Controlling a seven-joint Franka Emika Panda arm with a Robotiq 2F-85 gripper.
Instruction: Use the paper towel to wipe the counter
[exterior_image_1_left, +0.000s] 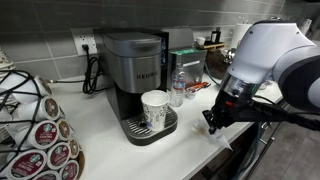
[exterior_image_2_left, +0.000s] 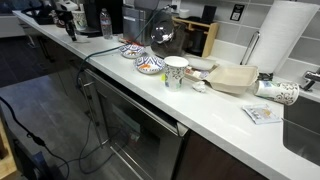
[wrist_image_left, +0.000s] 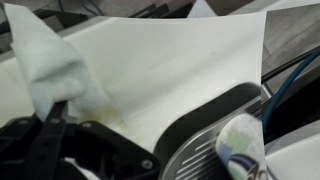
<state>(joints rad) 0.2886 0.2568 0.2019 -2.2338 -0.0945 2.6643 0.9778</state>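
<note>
I should drag the pinched paper towel away from the drip tray with my gripper and release it on the open counter past the coffee maker, because that part is clear.
In the wrist view a crumpled white paper towel (wrist_image_left: 48, 58) lies on the white counter (wrist_image_left: 170, 70), with its lower end pinched in my dark gripper (wrist_image_left: 58, 108). In an exterior view my gripper (exterior_image_1_left: 212, 122) hangs low over the counter (exterior_image_1_left: 110, 150), near its front edge and to the right of the coffee maker. The towel itself is hard to make out there. In an exterior view the arm is only a small dark shape far down the counter (exterior_image_2_left: 66, 16).
A grey Keurig coffee maker (exterior_image_1_left: 134, 70) holds a patterned cup (exterior_image_1_left: 154, 108) on its drip tray (wrist_image_left: 200, 150). A water bottle (exterior_image_1_left: 177, 88) stands beside it and a pod carousel (exterior_image_1_left: 35, 130) at the left. Bowls (exterior_image_2_left: 150, 66), a cup (exterior_image_2_left: 176, 72) and a paper towel roll (exterior_image_2_left: 285, 40) stand further along.
</note>
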